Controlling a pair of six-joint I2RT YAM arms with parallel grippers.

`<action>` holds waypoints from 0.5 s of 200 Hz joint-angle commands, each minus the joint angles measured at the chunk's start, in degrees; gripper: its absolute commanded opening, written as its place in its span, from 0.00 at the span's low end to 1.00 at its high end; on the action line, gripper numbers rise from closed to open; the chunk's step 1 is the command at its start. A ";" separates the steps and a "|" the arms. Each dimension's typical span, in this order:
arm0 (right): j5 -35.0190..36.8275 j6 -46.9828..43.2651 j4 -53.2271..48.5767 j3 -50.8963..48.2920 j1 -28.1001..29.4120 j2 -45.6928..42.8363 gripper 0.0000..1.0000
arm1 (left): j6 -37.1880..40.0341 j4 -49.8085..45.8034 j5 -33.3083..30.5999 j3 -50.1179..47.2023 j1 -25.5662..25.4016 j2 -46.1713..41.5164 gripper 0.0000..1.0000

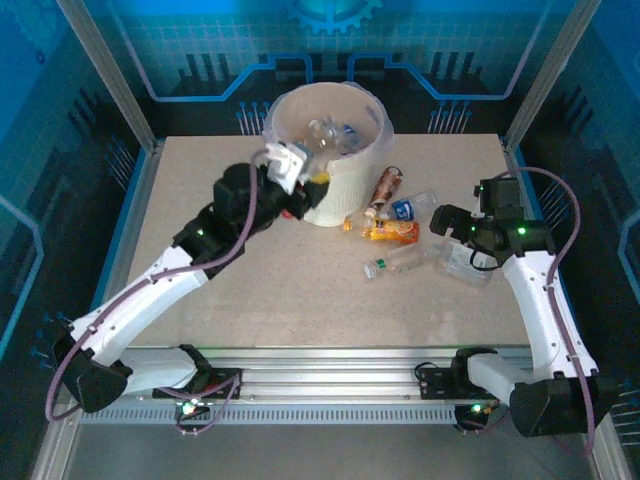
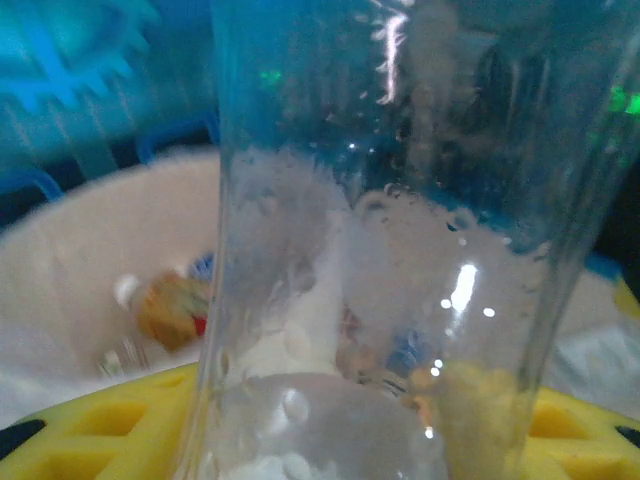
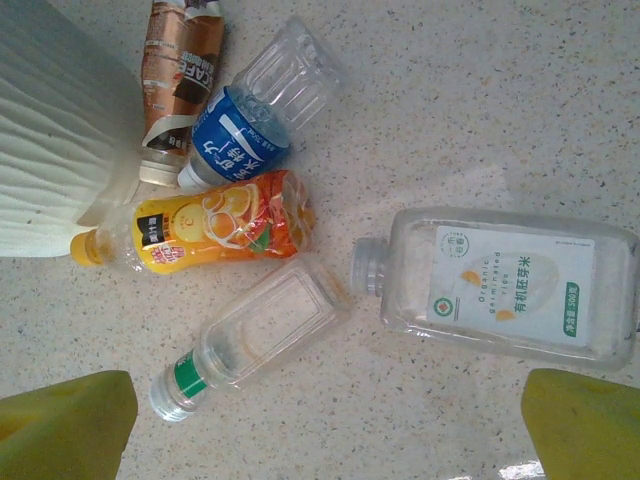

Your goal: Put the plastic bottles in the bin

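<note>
Next, my left gripper moves outward over the bin's lined rim and then opens above the bin (image 2: 110,260) to drop the bottle in, because the clear bottle (image 2: 380,250) is still at the bin's rim.
My left gripper (image 1: 292,166) is at the left rim of the white bin (image 1: 345,195), shut on a clear bottle (image 2: 380,250) that stands between its yellow fingers (image 2: 90,420). Over the bin's lined rim (image 2: 80,250) I see bottles lying inside (image 2: 170,310). To the right of the bin, my right gripper (image 1: 455,238) hangs open above bottles lying on the table: brown-labelled (image 3: 180,70), blue-labelled (image 3: 240,140), orange-labelled (image 3: 210,230), clear with a green neck band (image 3: 255,335), and a flat clear one with a white label (image 3: 500,290). Its yellow fingertips (image 3: 65,425) touch none of them.
The loose bottles cluster beside the bin's right wall (image 3: 50,130). The speckled tabletop (image 1: 300,300) is bare in the middle and front. Metal frame posts (image 1: 110,70) and blue walls enclose the table.
</note>
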 commanded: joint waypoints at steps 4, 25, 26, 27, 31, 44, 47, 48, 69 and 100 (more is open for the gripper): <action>0.98 0.06 0.54 -0.89 -0.73 -1.84 1.00 | -5.29 11.31 4.15 5.45 4.11 3.39 0.45; 0.33 -0.06 1.14 -1.33 -0.72 -2.47 1.00 | -6.30 15.92 5.05 10.18 6.99 8.07 0.45; 0.30 -0.08 1.15 -1.35 -0.73 -2.47 1.00 | -6.30 16.05 5.10 10.45 7.16 8.37 0.45; 0.20 -0.05 1.20 -1.37 -0.73 -2.52 1.00 | -6.34 16.20 5.13 10.67 7.24 8.61 0.45; 0.07 -0.18 1.34 -1.45 -0.67 -2.60 1.00 | -6.31 16.70 5.31 11.82 7.67 9.69 0.45; -0.29 -0.17 1.76 -1.72 -0.51 -2.95 1.00 | -6.53 18.19 5.59 15.59 9.08 13.51 0.45; -0.39 -0.19 1.84 -1.67 -0.50 -3.00 1.00 | -6.64 18.47 5.67 16.54 9.35 14.35 0.45; -0.36 -0.19 1.86 -1.70 -0.48 -3.05 1.00 | -6.64 18.50 5.76 16.79 9.48 14.58 0.45; -0.34 -0.20 1.86 -1.91 -0.35 -3.35 1.00 | -7.80 19.23 7.25 22.97 11.99 20.57 0.45; -0.35 0.00 1.69 -1.95 -0.07 -3.26 1.00 | -9.76 18.38 9.82 29.76 14.72 27.49 0.45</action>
